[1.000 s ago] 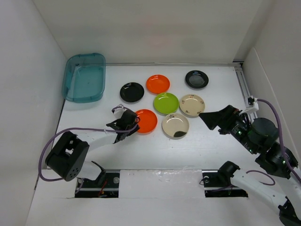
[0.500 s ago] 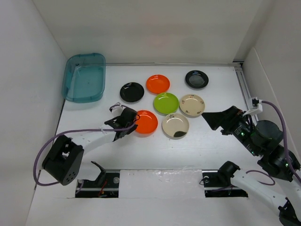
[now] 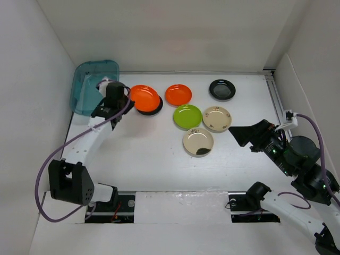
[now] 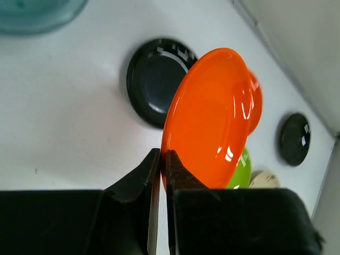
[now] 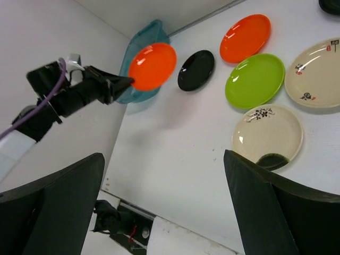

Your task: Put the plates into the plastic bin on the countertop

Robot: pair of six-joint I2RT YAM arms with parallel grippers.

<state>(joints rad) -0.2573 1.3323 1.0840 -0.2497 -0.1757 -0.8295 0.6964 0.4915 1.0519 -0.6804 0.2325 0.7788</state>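
The orange plate hangs beside the teal bin [image 3: 95, 87]. My left gripper will swing outward and to the left in the top view, then go down into the bin.
My left gripper [image 3: 127, 99] is shut on the rim of an orange plate [image 3: 144, 98] and holds it in the air, tilted, over a black plate [image 3: 152, 111], just right of the teal plastic bin [image 3: 95, 87]. In the left wrist view the held orange plate [image 4: 210, 117] sits between my closed fingers, above the black plate [image 4: 151, 79]. On the countertop lie a second orange plate [image 3: 178, 94], a lime green plate [image 3: 187, 116], two cream plates [image 3: 217, 118] [image 3: 198, 142] and another black plate [image 3: 222, 89]. My right gripper [image 3: 239, 134] is open and empty, right of the cream plates.
White walls close in the countertop [image 3: 159, 164] at the left, back and right. A metal rail [image 3: 276, 95] runs along the right edge. The bin holds no plates. The right wrist view shows the held orange plate [image 5: 153, 65] in front of the bin [image 5: 143, 48].
My left gripper has lifted the orange plate from the countertop beside the cream plate and carried it back and left, toward the bin. The right arm has hardly moved.
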